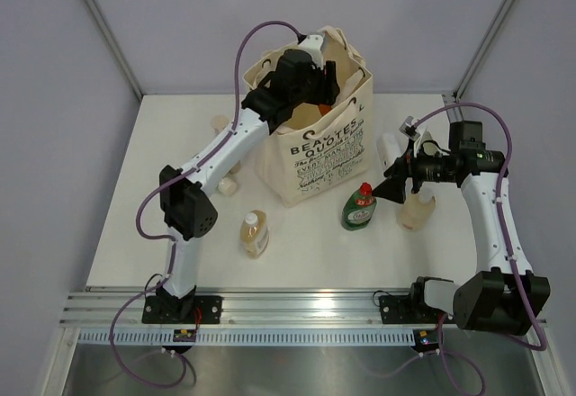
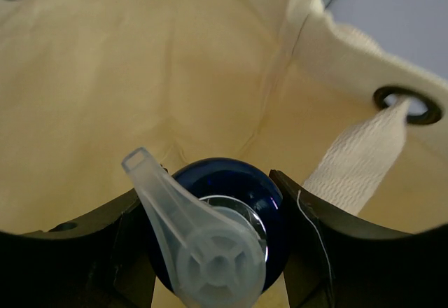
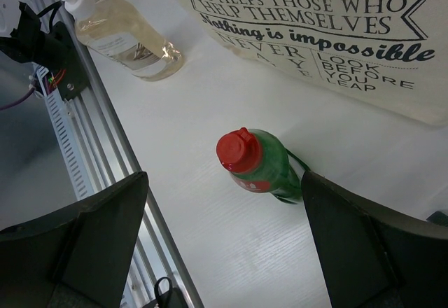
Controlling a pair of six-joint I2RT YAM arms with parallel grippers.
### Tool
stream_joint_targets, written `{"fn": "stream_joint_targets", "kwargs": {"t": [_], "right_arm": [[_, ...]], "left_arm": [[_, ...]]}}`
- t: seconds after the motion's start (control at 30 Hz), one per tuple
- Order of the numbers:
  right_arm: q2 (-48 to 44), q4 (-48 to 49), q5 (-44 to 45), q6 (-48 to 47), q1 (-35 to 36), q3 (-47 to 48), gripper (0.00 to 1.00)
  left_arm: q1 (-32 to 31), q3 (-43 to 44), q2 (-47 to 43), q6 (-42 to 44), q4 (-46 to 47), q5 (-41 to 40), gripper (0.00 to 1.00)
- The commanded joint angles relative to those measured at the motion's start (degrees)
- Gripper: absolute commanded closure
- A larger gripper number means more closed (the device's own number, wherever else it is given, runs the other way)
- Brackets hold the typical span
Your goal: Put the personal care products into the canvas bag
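Note:
The dark blue pump bottle needs lowering deeper into the canvas bag [image 2: 215,145] before my left gripper releases it.
The cream canvas bag [image 1: 317,148] with black lettering stands at the table's middle. My left gripper [image 1: 301,74] is over its open mouth. In the left wrist view it [image 2: 217,248] is shut on a dark blue pump bottle [image 2: 234,182] with a clear pump head, inside the bag's walls [image 2: 140,77]. My right gripper [image 1: 394,186] is open and empty, just right of a green bottle with a red cap [image 1: 358,207]. In the right wrist view that bottle [image 3: 259,164] stands between and beyond the spread fingers of my right gripper [image 3: 224,245].
An amber bottle with a white cap [image 1: 255,234] stands front left of the bag and shows in the right wrist view [image 3: 129,38]. A cream bottle [image 1: 417,211] and a white tube [image 1: 389,148] sit by the right arm. Small bottles [image 1: 227,184] lie left of the bag. The rail [image 1: 297,306] runs along the near edge.

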Motion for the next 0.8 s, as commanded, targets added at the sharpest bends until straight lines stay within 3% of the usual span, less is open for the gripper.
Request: {"fn": "stream_joint_targets", "kwargs": {"t": [0.0,0.13,0.2,0.37,0.4,0.57,0.63,0.67,0.77], "right_arm": [[-1.2,1.5,-0.3,-0.3,0.2,-0.6,0.01],[-0.5,2.4,-0.1,0.5,0.2,-0.5,0.00],[-0.4,2.5,0.6,0.6,0.2,0.0,0.00],[1.0,0.8,3.4,-2.1,0.2,0.1,0.01],[1.6,0.5,3.6,-3.5,0.2,-0.5,0.01],[5.8,-4.3,4.1,-12.5,1.5,-0.9,0.00],[6.4,-7.7,4.1,-19.9,1.9,-0.8,0.00],[6.6,-8.6,4.1,-22.7,1.9,-0.8,0.01],[6.7,-12.1,4.7,-34.0,2.0,-1.1,0.01]], "left_arm": [[0.6,-0.9,-2.0,5.4,10.5,1.6,0.98],[-0.3,-3.8,0.5,6.3,10.1,1.7,0.84],[-0.3,-6.4,0.9,5.1,10.6,1.2,0.64],[-0.3,-7.7,1.6,3.8,10.2,1.4,0.34],[-0.3,-7.8,1.3,4.0,10.0,1.4,0.16],[-0.3,-8.4,0.3,3.8,10.8,4.2,0.11],[-0.2,-8.3,-0.3,4.3,11.1,5.1,0.08],[-0.2,-8.3,-0.7,4.7,11.1,5.3,0.02],[-0.1,-8.6,-3.3,6.2,10.6,5.8,0.01]]}}
